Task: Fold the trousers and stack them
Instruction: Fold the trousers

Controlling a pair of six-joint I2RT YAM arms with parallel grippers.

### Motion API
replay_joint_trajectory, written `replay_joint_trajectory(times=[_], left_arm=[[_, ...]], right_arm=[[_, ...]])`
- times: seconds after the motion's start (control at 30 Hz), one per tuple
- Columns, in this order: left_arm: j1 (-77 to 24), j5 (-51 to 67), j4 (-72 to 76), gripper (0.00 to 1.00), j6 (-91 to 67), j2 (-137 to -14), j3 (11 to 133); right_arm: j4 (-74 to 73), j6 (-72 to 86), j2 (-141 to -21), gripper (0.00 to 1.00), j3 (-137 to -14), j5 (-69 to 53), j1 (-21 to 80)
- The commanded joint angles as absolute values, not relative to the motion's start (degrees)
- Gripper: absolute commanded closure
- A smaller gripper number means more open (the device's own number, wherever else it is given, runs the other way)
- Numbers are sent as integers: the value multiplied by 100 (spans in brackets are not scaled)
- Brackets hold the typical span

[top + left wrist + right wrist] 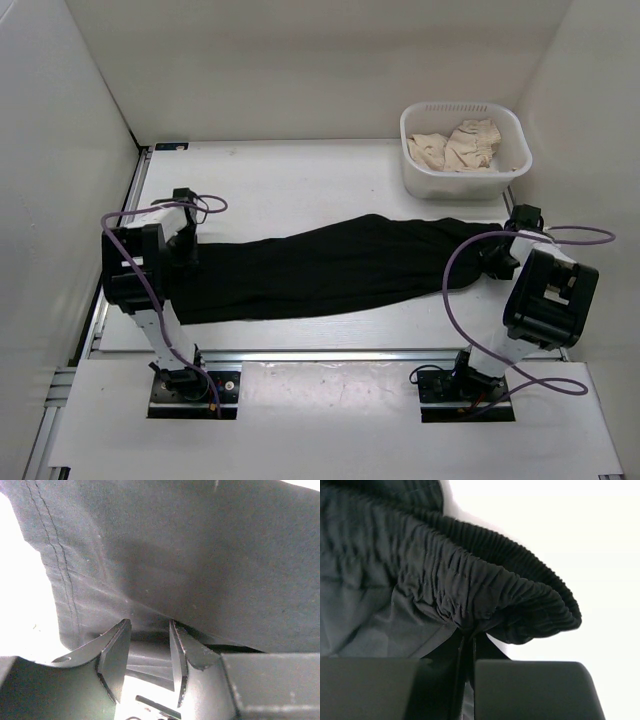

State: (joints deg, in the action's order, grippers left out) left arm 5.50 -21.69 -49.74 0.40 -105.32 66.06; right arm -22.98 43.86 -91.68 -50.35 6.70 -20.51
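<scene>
My right gripper carries the waistband to the left in the top view onto the middle of the trousers' legs next and releases it there. This is because the trousers point(330, 265) lie stretched lengthwise.
Black trousers point(330, 265) lie stretched lengthwise across the table, leg ends at the left and elastic waistband at the right. My left gripper point(186, 246) is at the leg end. In the left wrist view its jaws point(148, 628) stand apart, with the hem of the trousers point(200, 555) lying over and between the fingertips. My right gripper point(497, 257) is at the waist end. In the right wrist view it point(468, 636) is shut on the gathered waistband point(485, 585), and the fabric bunches up from the pinch.
A white basket point(418, 176) stands at the back right and holds beige clothes point(462, 146). White walls close in the table on the left, back and right. A metal rail point(330, 353) runs along the near edge by the arm bases.
</scene>
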Motion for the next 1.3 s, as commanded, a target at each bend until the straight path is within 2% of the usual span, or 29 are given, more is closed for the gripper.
replay_joint_trajectory(times=[0.0,0.07,0.17,0.27,0.3,0.47,0.57,0.77,0.9,1.0,1.03,1.07,1.1,1.17,1.27], left_arm=[[369,-2285,-4975,51,0,-10327,6635],[247,-2207,-5036,51,0,-10327,6636],[185,-1978,-5036,51,0,-10274,6636],[70,-1925,-5089,51,0,-10274,6688],[9,-1925,-5089,51,0,-10274,6741],[-167,-2047,-5150,51,0,-10415,6934],[-220,-2048,-5203,51,0,-10485,7101],[-220,-2109,-5203,50,0,-10591,7172],[-220,-2223,-5203,50,0,-10591,7172],[-220,-2224,-5203,50,0,-10538,7120],[-220,-2224,-5203,49,0,-10538,7119],[-220,-2224,-5203,49,0,-10538,7119],[-220,-2276,-5203,49,0,-10538,7119],[-220,-2276,-5256,46,0,-10486,7119],[-220,-2276,-5308,46,0,-10485,7119]], right_arm=[[-2940,4035,-8536,100,-5272,2062,-1769],[-3277,3702,-8255,100,-5675,3070,-1443],[-3682,3464,-7956,100,-5958,3900,-530],[-3841,3463,-7761,100,-6169,4779,910],[-3919,3524,-7761,100,-6283,4973,1836],[-4953,4156,-9094,100,-7773,5782,4678],[-5692,4849,-10070,100,-8471,5889,5630],[-5617,5221,-11214,100,-9245,5283,6573],[-5388,4660,-11837,100,-9649,4730,6688],[-5187,4115,-11988,88,-9914,4168,6802],[-5099,3974,-11988,80,-9914,4105,6890],[-5028,3712,-11988,51,-9914,4104,6943],[-4949,3578,-11849,36,-9914,4035,6943],[-4965,3254,-11699,18,-9914,3807,7118],[-4966,2788,-11076,10,-9862,3595,7382]])
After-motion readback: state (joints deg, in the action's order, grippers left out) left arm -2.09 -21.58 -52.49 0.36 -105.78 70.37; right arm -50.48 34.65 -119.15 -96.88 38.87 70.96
